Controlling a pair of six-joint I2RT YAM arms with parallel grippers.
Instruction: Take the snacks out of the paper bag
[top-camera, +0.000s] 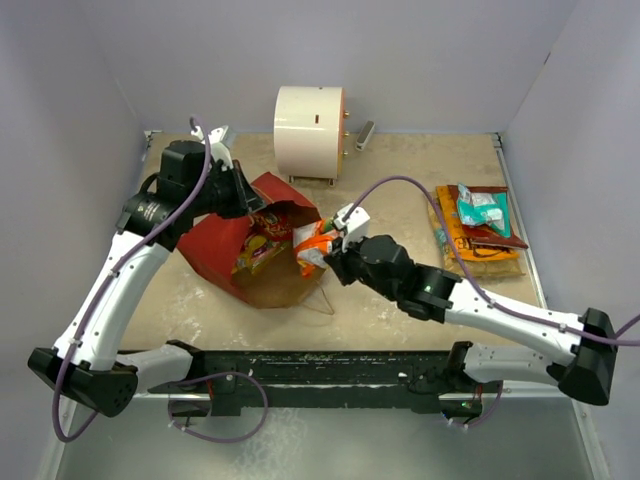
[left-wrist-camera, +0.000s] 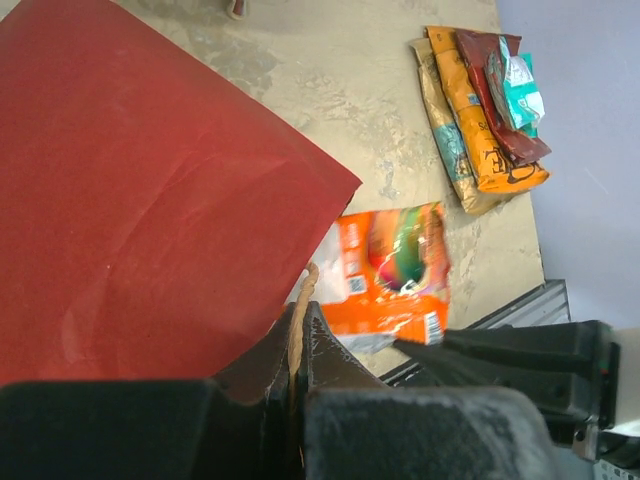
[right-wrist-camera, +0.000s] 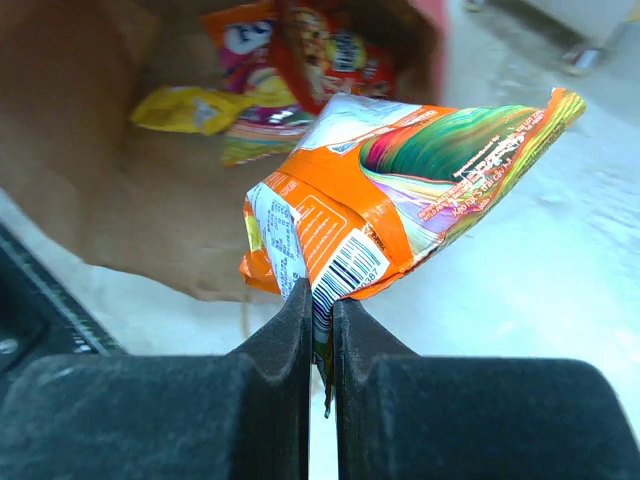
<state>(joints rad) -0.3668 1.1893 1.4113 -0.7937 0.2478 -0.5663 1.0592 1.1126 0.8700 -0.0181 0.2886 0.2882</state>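
My right gripper moves toward the snack pile and down next to release the packet on the bare tabletop beside it, since the packet is outside the bag's opening.
The red paper bag (top-camera: 215, 245) lies on its side, its brown mouth (top-camera: 280, 280) facing the near right. My left gripper (top-camera: 250, 203) is shut on the bag's twisted paper handle (left-wrist-camera: 298, 310) and holds the mouth open. My right gripper (top-camera: 335, 255) is shut on the corner of an orange snack packet (right-wrist-camera: 400, 200), held just outside the mouth; the packet also shows in the left wrist view (left-wrist-camera: 392, 268). Inside the bag lie a red chip bag (right-wrist-camera: 325, 50), a yellow packet (right-wrist-camera: 185, 108) and other packets (top-camera: 258, 245). A few snacks (top-camera: 478, 230) lie piled at the right.
A white cylinder (top-camera: 308, 120) stands at the back centre, behind the bag. The pile at the right holds a yellow-orange chip bag (left-wrist-camera: 490, 140), a dark red packet (left-wrist-camera: 497, 95) and a teal packet (left-wrist-camera: 522, 95). A black rail (top-camera: 330, 368) runs along the near edge.
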